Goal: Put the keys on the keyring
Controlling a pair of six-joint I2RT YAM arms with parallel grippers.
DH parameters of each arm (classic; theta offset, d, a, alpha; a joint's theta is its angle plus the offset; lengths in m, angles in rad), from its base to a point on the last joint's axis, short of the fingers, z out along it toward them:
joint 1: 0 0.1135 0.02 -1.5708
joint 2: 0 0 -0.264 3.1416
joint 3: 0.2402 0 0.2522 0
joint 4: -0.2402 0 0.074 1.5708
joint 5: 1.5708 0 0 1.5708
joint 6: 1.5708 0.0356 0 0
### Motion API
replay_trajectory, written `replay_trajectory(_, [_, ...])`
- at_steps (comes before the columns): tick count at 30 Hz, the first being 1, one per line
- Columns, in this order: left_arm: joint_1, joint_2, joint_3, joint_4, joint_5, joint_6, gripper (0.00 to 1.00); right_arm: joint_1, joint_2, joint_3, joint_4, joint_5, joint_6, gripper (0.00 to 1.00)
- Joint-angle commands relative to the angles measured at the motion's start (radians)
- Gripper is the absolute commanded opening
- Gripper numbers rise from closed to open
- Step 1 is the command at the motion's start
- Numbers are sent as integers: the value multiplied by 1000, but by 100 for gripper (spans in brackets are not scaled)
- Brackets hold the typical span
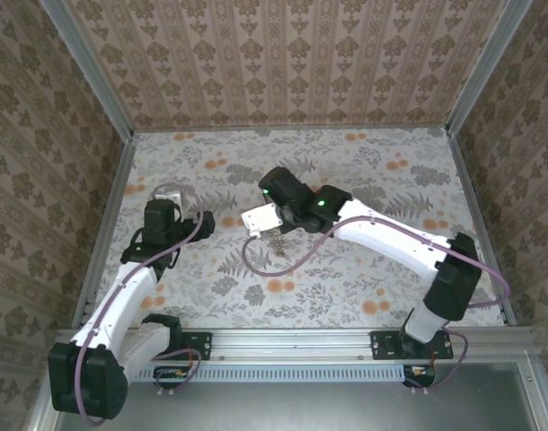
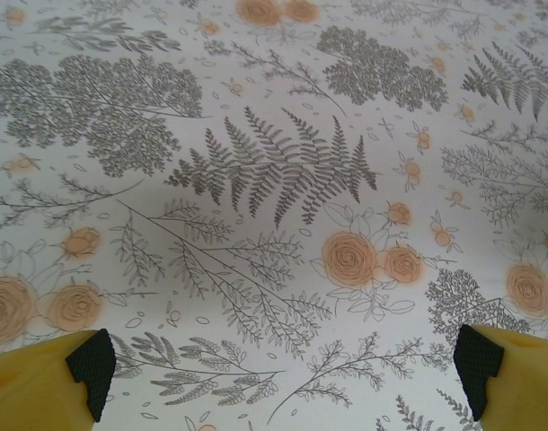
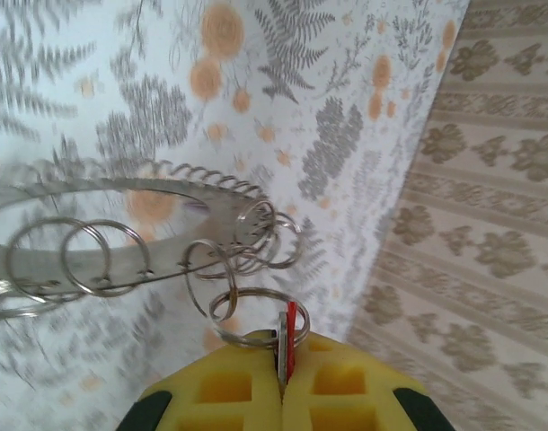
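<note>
The keyring hangs in the air from the red tag. So I will lower my right gripper to the floral cloth in the middle of the table [image 1: 322,246] and release the red tag there.
My right gripper [image 3: 283,388] is shut on the red tag, a thin red and silver piece standing edge-on between the yellow fingers. A small split ring [image 3: 247,316] hangs at that piece; whether it passes through it I cannot tell. It links to the keyring [image 3: 121,196], a large flat metal hoop carrying several small split rings, held up over the table. In the top view the right gripper [image 1: 276,224] is at mid-table with the rings [image 1: 279,241] dangling below it. My left gripper [image 2: 287,364] is open over bare floral cloth, and sits [image 1: 206,222] left of the right one.
The floral tablecloth [image 1: 364,180] covers the whole work area. Patterned walls [image 1: 292,63] close off the back and both sides, with a metal rail [image 1: 292,341] along the near edge. A purple cable [image 1: 256,262] loops under the right arm.
</note>
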Motion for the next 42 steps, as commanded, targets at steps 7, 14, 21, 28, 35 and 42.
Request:
replay_trajectory(7, [16, -27, 14, -5, -16, 36, 100, -49, 129, 18, -12, -103, 475, 0])
replay_trajectory(14, [19, -12, -21, 20, -2, 25, 100, -181, 129, -129, 25, -159, 433, 0])
replay_trajectory(21, [25, 9, -41, 47, -5, 25, 100, -292, 132, -318, 56, -154, 312, 0])
replay_trajectory(28, [28, 80, -19, 36, -87, 19, 100, -373, 117, -439, 85, -117, 323, 20])
replay_trajectory(35, [13, 20, -8, 86, -146, 177, 100, -469, -167, -515, 52, -310, 350, 39])
replay_trajectory(42, [-4, -68, 12, 124, -131, 397, 100, -629, -562, -579, 281, -563, 570, 64])
